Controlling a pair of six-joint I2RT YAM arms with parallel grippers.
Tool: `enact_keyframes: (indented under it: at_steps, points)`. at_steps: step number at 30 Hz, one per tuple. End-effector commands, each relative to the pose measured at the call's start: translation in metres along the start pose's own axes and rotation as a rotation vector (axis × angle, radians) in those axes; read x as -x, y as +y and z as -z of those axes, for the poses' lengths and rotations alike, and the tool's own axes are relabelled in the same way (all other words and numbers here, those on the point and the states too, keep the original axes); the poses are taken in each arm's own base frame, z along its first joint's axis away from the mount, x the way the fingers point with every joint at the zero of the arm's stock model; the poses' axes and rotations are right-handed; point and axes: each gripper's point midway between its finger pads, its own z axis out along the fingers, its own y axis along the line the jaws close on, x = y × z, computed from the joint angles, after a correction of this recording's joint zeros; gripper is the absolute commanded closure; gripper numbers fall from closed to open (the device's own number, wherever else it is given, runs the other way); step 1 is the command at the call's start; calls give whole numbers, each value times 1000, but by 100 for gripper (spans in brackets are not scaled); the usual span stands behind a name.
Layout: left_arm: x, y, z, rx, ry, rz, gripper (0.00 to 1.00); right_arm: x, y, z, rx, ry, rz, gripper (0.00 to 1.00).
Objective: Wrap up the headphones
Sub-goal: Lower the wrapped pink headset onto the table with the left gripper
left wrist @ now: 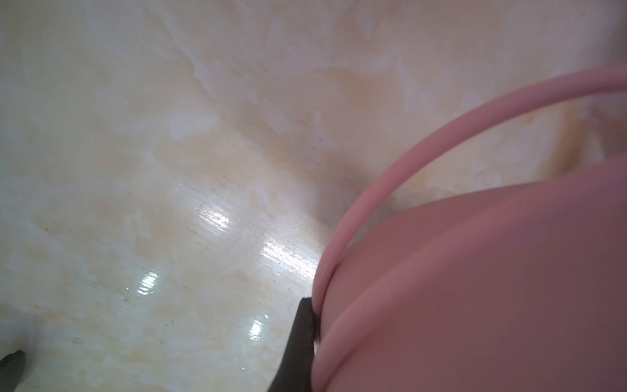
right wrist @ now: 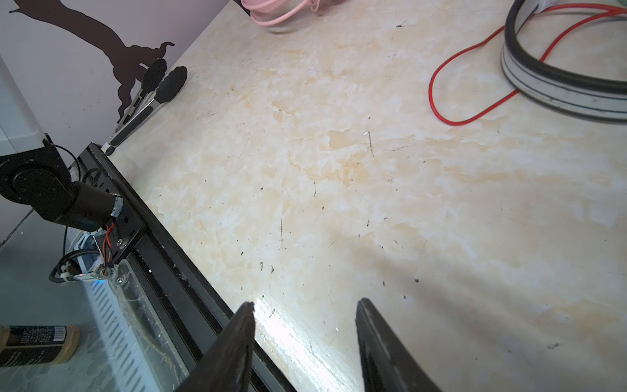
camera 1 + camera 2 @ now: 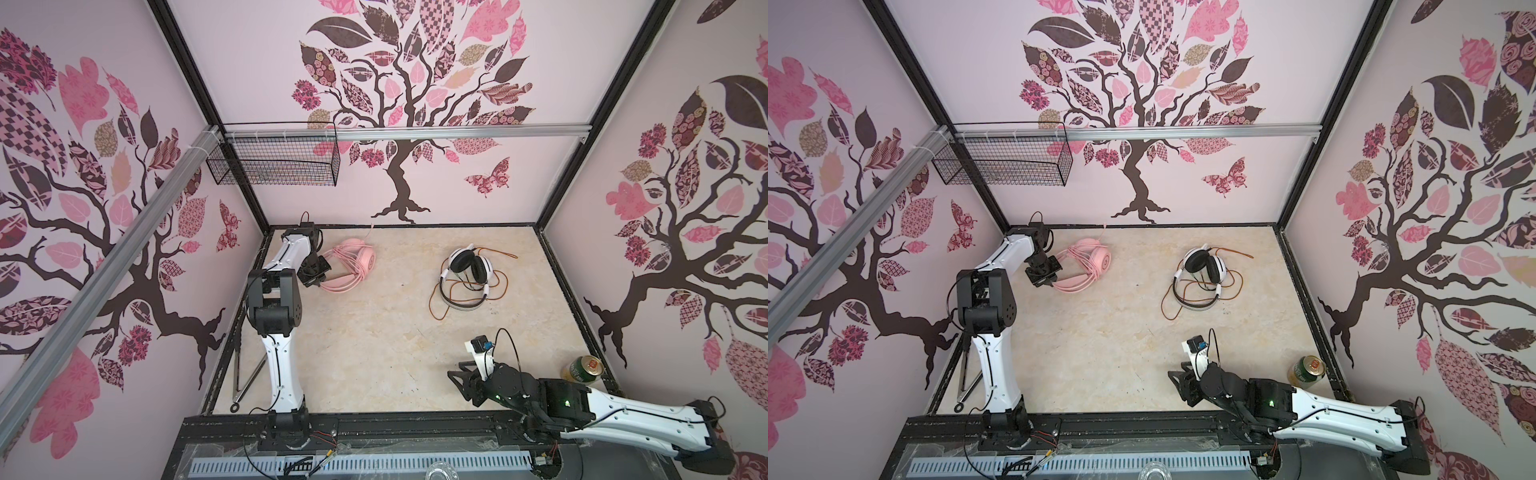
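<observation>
Next, my left gripper lowers slightly toward the tabletop [image 3: 336,288] [image 1: 492,288] and releases the pink headphones there, because the loops of their cable already lie around them.
The pale pink headphones [image 3: 358,258] [image 3: 1097,259] lie at the back left of the marble table, their pink cable [image 3: 345,266] looped over them. My left gripper [image 3: 322,277] [image 3: 1054,279] is shut on them at the headband. In the left wrist view one black finger [image 1: 303,325] presses the pink cable [image 1: 390,176] against the pink headband [image 1: 492,288]; the other finger is hidden. The white-and-black headphones [image 3: 469,270] [image 3: 1204,268] lie at the back right, with their orange-red cable [image 3: 434,307] [image 2: 441,101] loose around them. My right gripper [image 3: 456,370] [image 3: 1176,368] [image 2: 305,305] is open and empty near the front edge.
A green beer can [image 3: 582,368] [image 3: 1307,371] stands at the front right beside my right arm. Metal tongs [image 3: 249,380] [image 2: 152,91] lie along the left edge. A black wire basket [image 3: 274,162] hangs on the back wall. A dark bottle [image 2: 34,342] lies below the front rail.
</observation>
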Motion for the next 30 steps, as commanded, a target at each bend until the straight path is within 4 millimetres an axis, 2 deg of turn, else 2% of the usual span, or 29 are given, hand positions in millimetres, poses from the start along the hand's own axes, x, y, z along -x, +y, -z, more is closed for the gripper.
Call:
enact_keyframes:
  at_steps: [1,27,30]
  points:
    - [7,-9,2,-39,-25,3,100,7,4,3,7,-11,-11,49]
    - [-6,10,-34,45,22,-5,100,14,2,9,-4,-30,-19,48]
    - [-7,12,-36,55,20,-5,96,15,2,9,-6,-32,-14,48]
